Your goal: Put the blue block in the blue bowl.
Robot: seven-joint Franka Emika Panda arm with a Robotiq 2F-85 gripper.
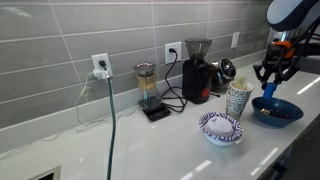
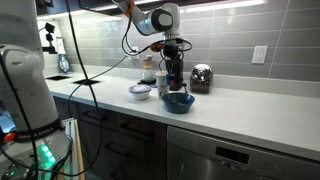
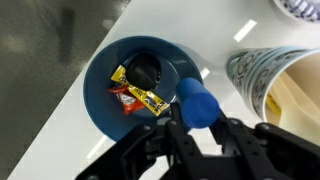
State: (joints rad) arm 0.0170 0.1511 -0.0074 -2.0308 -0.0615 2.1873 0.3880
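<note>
The blue block (image 3: 197, 104) is still above the bowl's rim, so my gripper will next lower it into the bowl, toward the bowl's bare bottom (image 3: 170, 82) next to the yellow packet, to let it go.
My gripper (image 3: 198, 122) is shut on the blue block (image 3: 197, 104) and holds it above the far rim of the blue bowl (image 3: 100, 85). The bowl is wide and dark blue, with a yellow and a red packet lying inside. In both exterior views the gripper (image 1: 272, 82) (image 2: 176, 80) hangs just over the blue bowl (image 1: 280, 113) (image 2: 179, 103) on the white counter. The block shows as a small blue spot between the fingers (image 1: 269, 88).
A tall patterned cup (image 1: 237, 100) (image 3: 270, 75) stands right beside the blue bowl. A white bowl with blue pattern (image 1: 220, 128) (image 2: 140, 91) sits further along. A coffee grinder (image 1: 197, 70), a scale with a glass dripper (image 1: 148, 90) and cables stand by the tiled wall.
</note>
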